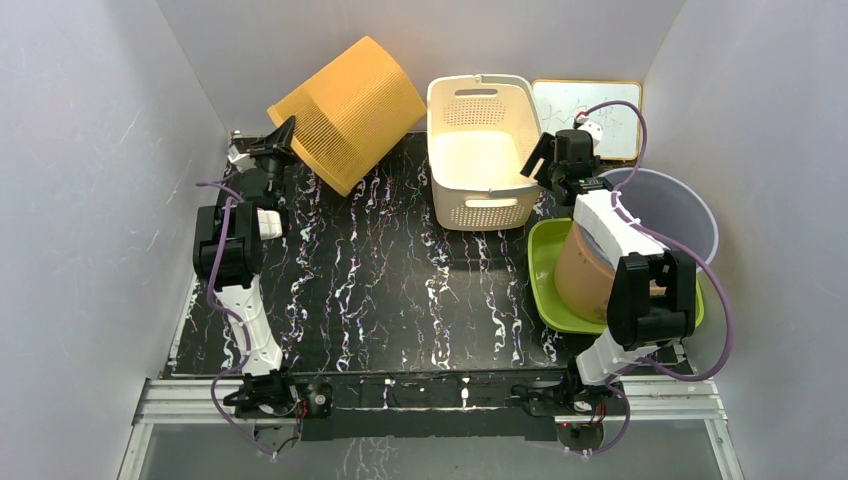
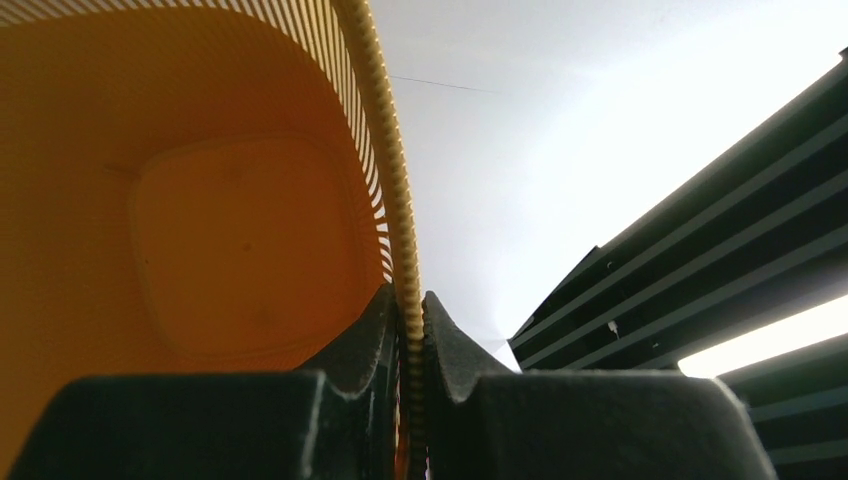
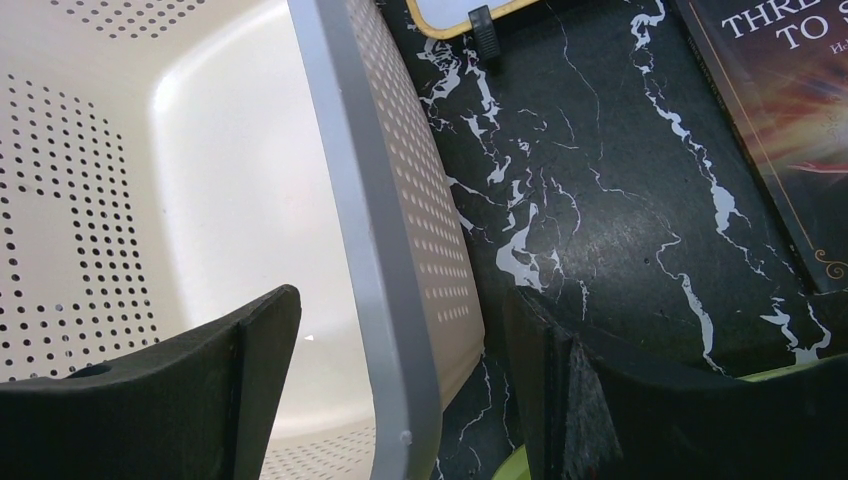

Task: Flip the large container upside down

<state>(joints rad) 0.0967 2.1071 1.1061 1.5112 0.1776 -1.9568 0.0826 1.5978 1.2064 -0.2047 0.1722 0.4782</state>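
My left gripper needs to next pull the tipped basket's rim back and down onto the clear black tabletop, since it lies below and back, then let go.
A large orange ribbed basket (image 1: 350, 110) at the back left is tipped up on one edge, its opening facing down-left. My left gripper (image 1: 283, 135) is shut on its rim. In the left wrist view the ribbed rim (image 2: 395, 170) runs between my closed fingers (image 2: 410, 320), with the basket's inside (image 2: 200, 220) to the left. A white perforated basket (image 1: 445, 150) stands upright at the back centre. My right gripper (image 1: 548, 165) is open and straddles its right wall (image 3: 350, 150), one finger inside and one outside, without touching it.
A green tray (image 1: 545, 265) with a tan pot (image 1: 580, 270) lies under my right arm. The pot at the right is grey inside. A whiteboard (image 1: 590, 110) leans at the back right. A book (image 3: 780, 110) lies on the black marbled table (image 1: 400, 290).
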